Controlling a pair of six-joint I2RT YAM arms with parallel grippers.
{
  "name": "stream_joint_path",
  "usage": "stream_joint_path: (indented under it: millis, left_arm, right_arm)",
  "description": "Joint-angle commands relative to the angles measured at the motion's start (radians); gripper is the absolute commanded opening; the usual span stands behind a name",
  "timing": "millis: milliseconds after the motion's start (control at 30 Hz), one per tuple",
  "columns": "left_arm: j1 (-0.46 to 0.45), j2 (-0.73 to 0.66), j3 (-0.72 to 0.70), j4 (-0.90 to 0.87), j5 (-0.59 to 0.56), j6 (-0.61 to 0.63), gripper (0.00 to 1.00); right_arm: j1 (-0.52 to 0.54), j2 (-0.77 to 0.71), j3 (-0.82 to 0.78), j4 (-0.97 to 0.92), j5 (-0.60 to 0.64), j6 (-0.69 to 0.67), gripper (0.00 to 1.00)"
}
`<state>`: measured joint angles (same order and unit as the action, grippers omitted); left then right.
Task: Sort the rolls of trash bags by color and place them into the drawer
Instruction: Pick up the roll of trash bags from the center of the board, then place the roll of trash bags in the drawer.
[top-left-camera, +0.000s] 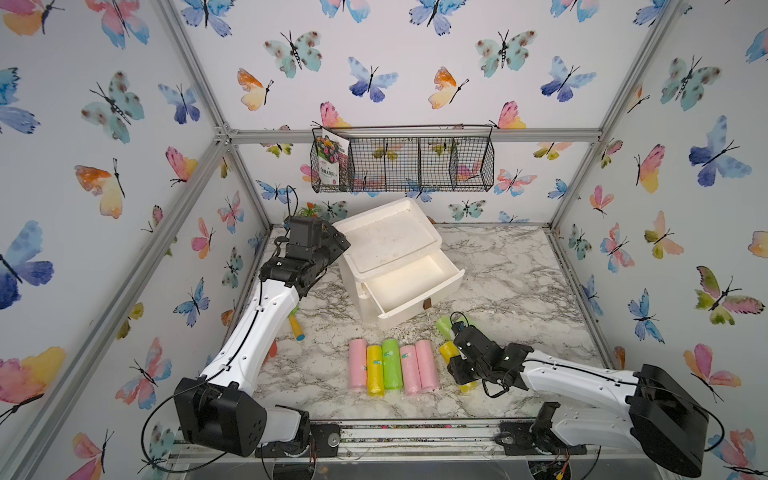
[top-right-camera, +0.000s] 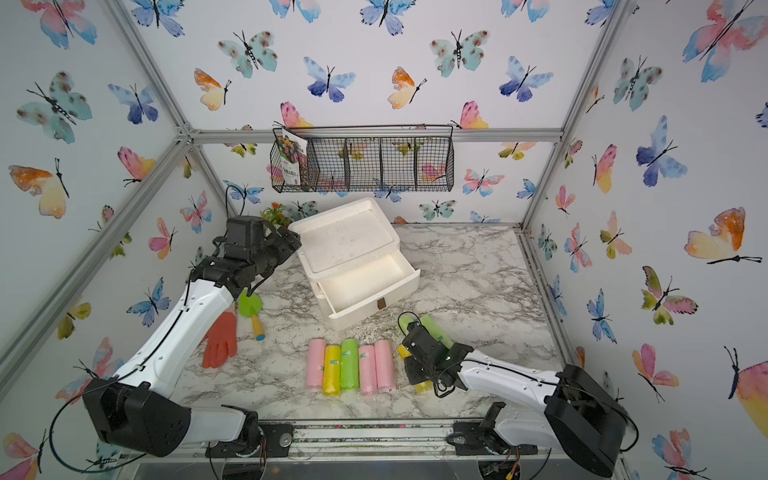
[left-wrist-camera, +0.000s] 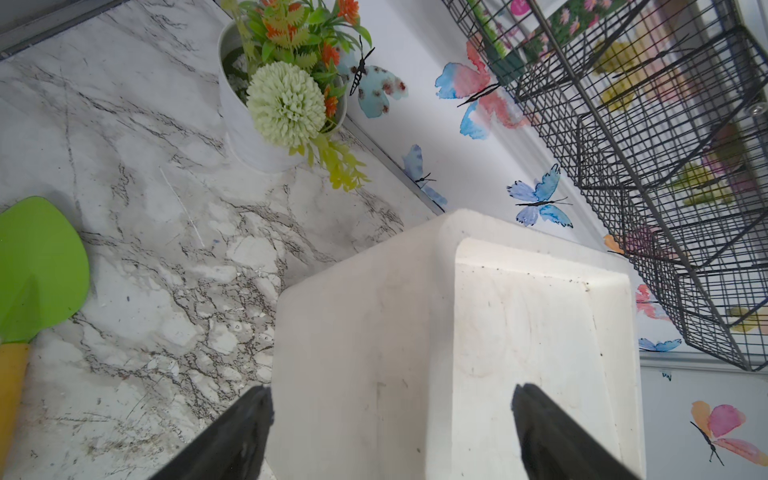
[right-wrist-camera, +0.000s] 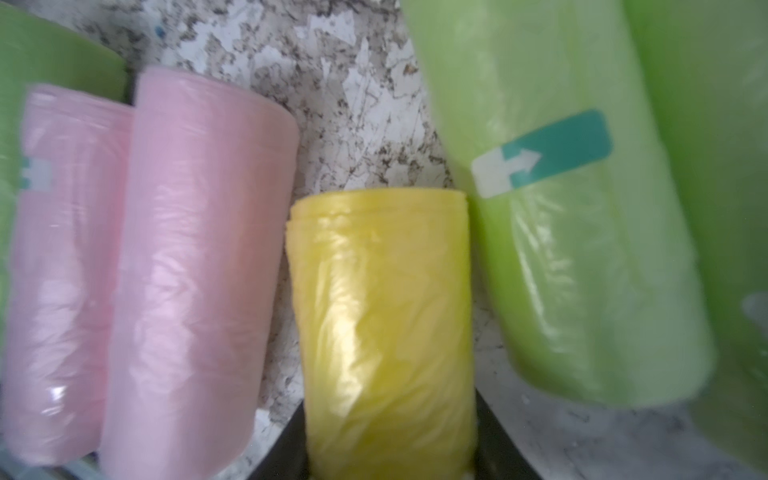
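Next, my right gripper raises the yellow roll, carries it outward over the pulled-out white drawer (top-left-camera: 412, 284) and lowers it to release, since the drawer is empty.
Several rolls of trash bags lie side by side at the table's front: pink (top-left-camera: 358, 363), yellow (top-left-camera: 375, 370), green (top-left-camera: 392, 363) and two more pink (top-left-camera: 419, 368). Right of them my right gripper (right-wrist-camera: 390, 411) is down over another yellow roll (right-wrist-camera: 386, 311), its black fingers pressed against both sides. Two green rolls (right-wrist-camera: 561, 249) lie just beyond it, partly hidden under the arm in both top views. The white drawer (top-left-camera: 436, 299) stands pulled out with nothing inside. My left gripper (left-wrist-camera: 392, 399) is open, its jaws wide at the cabinet's back left corner (left-wrist-camera: 374, 332).
An orange glove (top-right-camera: 220, 338) and a green trowel with a yellow handle (top-right-camera: 251, 307) lie under the left arm. A white flower pot (left-wrist-camera: 274, 104) stands in the back left corner. A black wire basket (top-left-camera: 403, 164) hangs on the back wall above the cabinet.
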<state>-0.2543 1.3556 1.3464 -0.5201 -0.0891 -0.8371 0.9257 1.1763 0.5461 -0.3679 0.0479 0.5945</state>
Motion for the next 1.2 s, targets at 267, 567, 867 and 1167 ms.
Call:
stream_joint_path:
  millis: [267,567,867,1167]
  left_arm:
    - [0.01,-0.033,0.015,0.012,-0.028,0.007,0.91]
    - [0.012,-0.029,0.048,0.004,-0.005,-0.005,0.91]
    - [0.014,-0.026,0.082,0.008,-0.017,0.001,0.91]
    - [0.016,-0.005,0.088,0.011,0.002,0.006,0.91]
  right_arm:
    - [0.01,-0.3,0.349,-0.094,-0.216,0.204,0.18]
    - [0.01,-0.147,0.462,0.312,-0.096,0.414,0.21]
    - [0.01,-0.061,0.415,0.468,0.24,0.586,0.24]
    - [0.01,0.048,0.411,0.55,0.348,0.827,0.24]
